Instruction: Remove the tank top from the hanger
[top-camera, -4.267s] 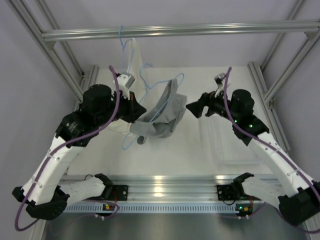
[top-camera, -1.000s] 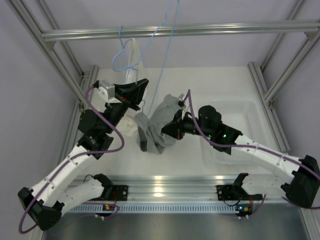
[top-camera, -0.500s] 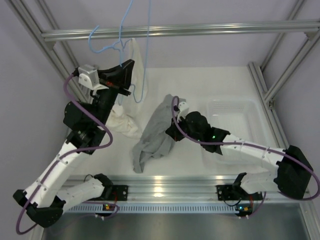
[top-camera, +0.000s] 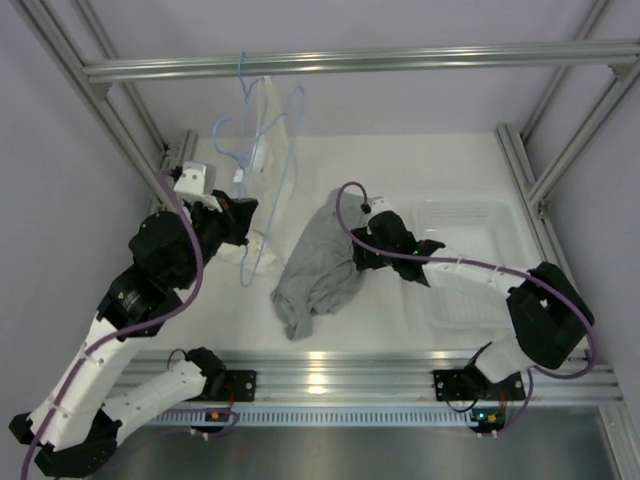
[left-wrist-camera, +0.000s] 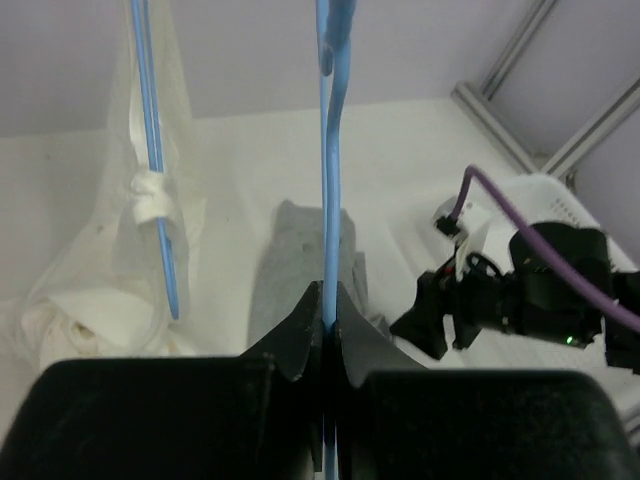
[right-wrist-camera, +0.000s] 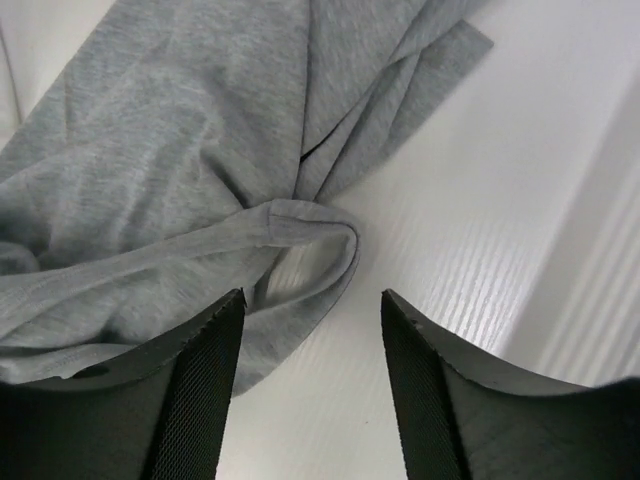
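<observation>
The hanger is bare, so my left gripper should next move outward, hook it over the top bar (top-camera: 292, 64) there and release.
The grey tank top (top-camera: 315, 262) lies crumpled on the white table, off the hanger. My left gripper (top-camera: 240, 215) is shut on the light-blue wire hanger (top-camera: 281, 180), which it holds bare above the table's left side. In the left wrist view the hanger (left-wrist-camera: 329, 180) rises straight up from between the closed jaws of the left gripper (left-wrist-camera: 328, 300), with the tank top (left-wrist-camera: 290, 260) behind. My right gripper (top-camera: 353, 258) is open at the tank top's right edge. In the right wrist view a strap loop of the tank top (right-wrist-camera: 150, 170) lies just ahead of the right gripper (right-wrist-camera: 312, 300), ungripped.
A white garment (top-camera: 264, 110) hangs on a second blue hanger (top-camera: 243, 72) from the top rail, its lower part piled by my left arm (top-camera: 240, 248). A white bin (top-camera: 470, 215) stands at the right. Metal frame posts border the table.
My right gripper has opened and released the tank top, which now rests flatter on the table. The left arm has lowered the bare hanger from above the rail.
</observation>
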